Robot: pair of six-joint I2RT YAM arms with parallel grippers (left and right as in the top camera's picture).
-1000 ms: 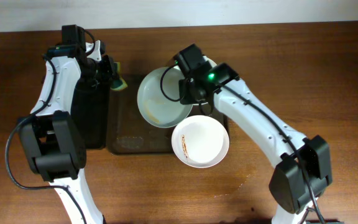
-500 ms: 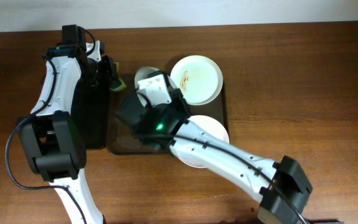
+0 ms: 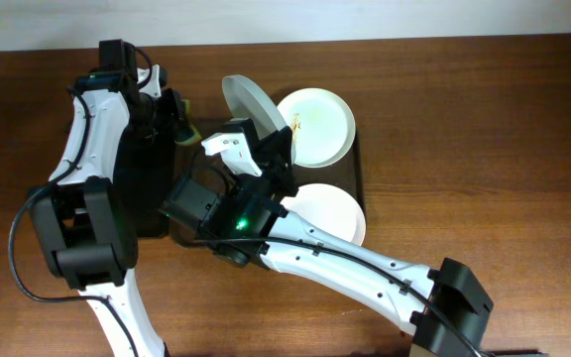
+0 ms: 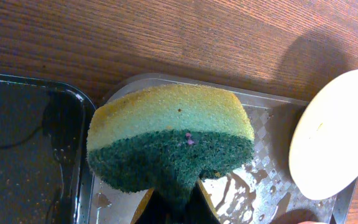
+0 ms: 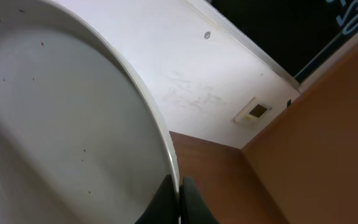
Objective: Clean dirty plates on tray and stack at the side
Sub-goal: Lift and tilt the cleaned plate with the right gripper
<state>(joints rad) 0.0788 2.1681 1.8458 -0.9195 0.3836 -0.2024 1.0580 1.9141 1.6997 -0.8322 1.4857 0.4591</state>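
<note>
The white plate turns flat in my right gripper next, then comes down onto the free table (image 3: 432,149) beside the brown tray.
My right gripper (image 3: 269,139) is shut on the rim of a white plate (image 3: 249,102) and holds it on edge, high above the back of the dark brown tray (image 3: 358,167). In the right wrist view the plate (image 5: 67,124) fills the left and my gripper (image 5: 180,194) pinches its rim. A second plate (image 3: 315,126) with a brown smear lies at the tray's back right. A third plate (image 3: 333,211) lies at the front right, partly under my right arm. My left gripper (image 3: 179,121) is shut on a yellow-and-green sponge (image 4: 169,140) over the tray's wet back left corner (image 4: 260,168).
A narrow black tray (image 3: 147,188) lies left of the brown tray and shows in the left wrist view (image 4: 23,143). My raised right arm covers most of the brown tray's middle and front. Bare wooden table lies to the right (image 3: 464,149).
My right arm has swung across and risen, tipping its plate from flat over the tray to on edge at the back. The back right plate is uncovered. The left arm has not moved.
</note>
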